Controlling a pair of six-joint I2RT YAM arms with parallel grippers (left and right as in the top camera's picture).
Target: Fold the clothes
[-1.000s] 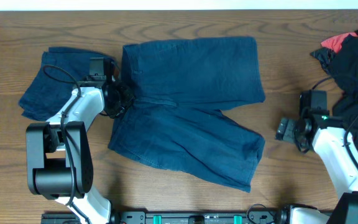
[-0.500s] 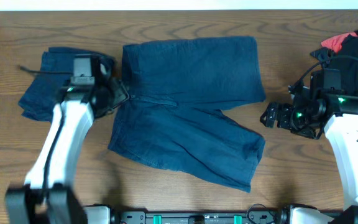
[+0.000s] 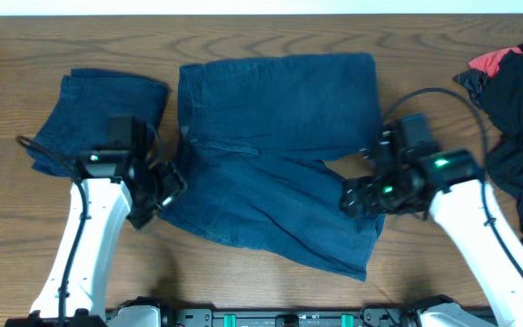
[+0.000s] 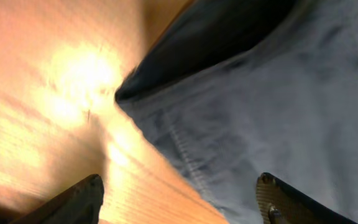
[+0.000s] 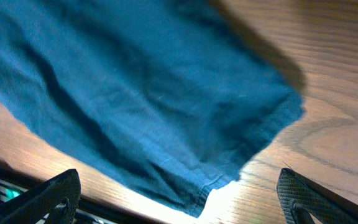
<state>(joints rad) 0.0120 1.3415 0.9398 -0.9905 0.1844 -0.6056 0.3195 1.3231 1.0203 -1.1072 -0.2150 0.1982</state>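
The shorts' waistband corner [image 3: 167, 213] [image 4: 142, 111] lies below, with cloth and bare wood between my open left fingers. My left gripper lowers them astride the corner's edge next and closes.
Dark navy shorts [image 3: 271, 163] lie spread across the middle of the table, one leg over the other. A folded navy bundle [image 3: 98, 118] rests at the far left. My left gripper [image 3: 160, 189] hovers open at the shorts' near-left corner. In the left wrist view that gripper [image 4: 179, 205] is empty, with the cloth's corner [image 4: 241, 106] and bare wood between its fingers [image 4: 73, 202]. My right gripper [image 3: 357, 195] hangs open above the near-right leg's hem. In the right wrist view the gripper [image 5: 182, 199] is spread wide over the hem corner [image 5: 229, 155], gripping nothing.
A heap of black and red garments [image 3: 516, 100] lies at the far right, past the right arm. Bare wooden tabletop [image 3: 243, 291] shows in front of the shorts, and the arm bases stand at the near edge.
The left gripper has opened and come from the waistband toward the shorts' near-left corner. The right arm has swung left from the table's right side to above the near-right hem.
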